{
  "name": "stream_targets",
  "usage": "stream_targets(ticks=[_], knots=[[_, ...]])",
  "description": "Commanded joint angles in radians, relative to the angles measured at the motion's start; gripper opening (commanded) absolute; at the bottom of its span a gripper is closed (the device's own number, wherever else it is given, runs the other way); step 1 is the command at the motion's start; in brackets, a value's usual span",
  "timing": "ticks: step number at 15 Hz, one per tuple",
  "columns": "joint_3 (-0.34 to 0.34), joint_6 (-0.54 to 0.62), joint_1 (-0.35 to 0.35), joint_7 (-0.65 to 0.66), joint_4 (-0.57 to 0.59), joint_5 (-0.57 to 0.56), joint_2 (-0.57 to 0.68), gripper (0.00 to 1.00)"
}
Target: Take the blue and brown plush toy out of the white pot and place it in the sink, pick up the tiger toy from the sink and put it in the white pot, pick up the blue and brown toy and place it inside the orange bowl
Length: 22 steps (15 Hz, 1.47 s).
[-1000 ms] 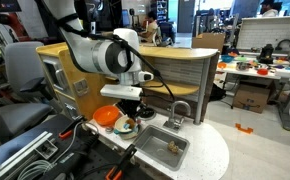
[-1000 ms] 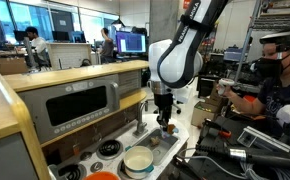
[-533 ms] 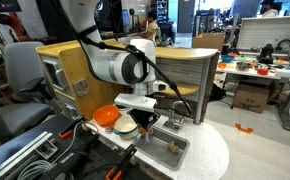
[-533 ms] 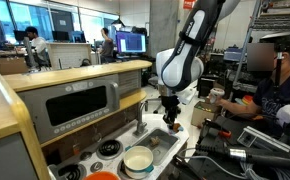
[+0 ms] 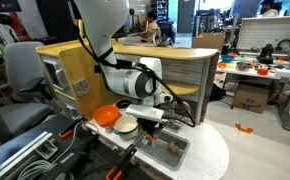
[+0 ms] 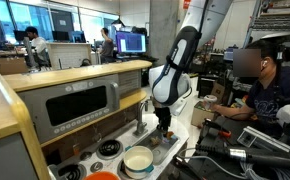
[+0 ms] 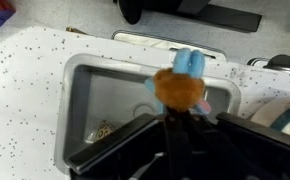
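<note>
Next, my gripper lowers the blue and brown plush toy point(image 7: 181, 82) down into the sink. It releases the toy on the sink's bottom beside the tiger toy, since that spot is bare.
My gripper point(image 7: 180, 112) is shut on the blue and brown plush toy point(image 7: 181, 82), holding it just above the grey sink point(image 7: 105, 90). The spotted toy point(image 7: 103, 131) lies in the basin's near-left corner in the wrist view. In both exterior views the gripper point(image 5: 151, 124) point(image 6: 165, 125) hangs over the sink point(image 5: 181, 152), beside the white pot point(image 5: 127, 125) point(image 6: 138, 160). The orange bowl point(image 5: 106, 115) sits just behind the pot. The pot's inside looks empty.
A grey arched tap point(image 5: 179, 108) stands at the back of the sink. A toy oven point(image 6: 80, 105) is under the wooden top shelf and a burner point(image 6: 109, 148) is on the white counter. A person point(image 6: 270, 95) sits close by. Cables and dark clutter point(image 5: 45, 150) lie beside the counter.
The arm has carried the blue and brown toy sideways from above the sink's edge, beside the white pot, to further over the sink and has come lower. The gripper has stayed shut.
</note>
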Motion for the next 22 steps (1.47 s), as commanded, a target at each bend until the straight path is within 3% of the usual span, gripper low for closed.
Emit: stream_targets(ticks=[1,6,12,13,16,22], knots=[[-0.013,-0.072,0.012,-0.024,0.162,-0.008,0.124,0.01],[-0.032,-0.093,0.039,-0.023,0.297,-0.033,0.229,0.01],[-0.062,-0.085,0.076,-0.018,0.376,-0.075,0.289,0.01],[-0.064,-0.088,0.079,-0.020,0.385,-0.080,0.295,0.29],[-0.066,-0.091,0.084,-0.024,0.396,-0.089,0.304,0.44],[-0.021,-0.107,0.031,-0.087,0.273,-0.075,0.206,0.90]])
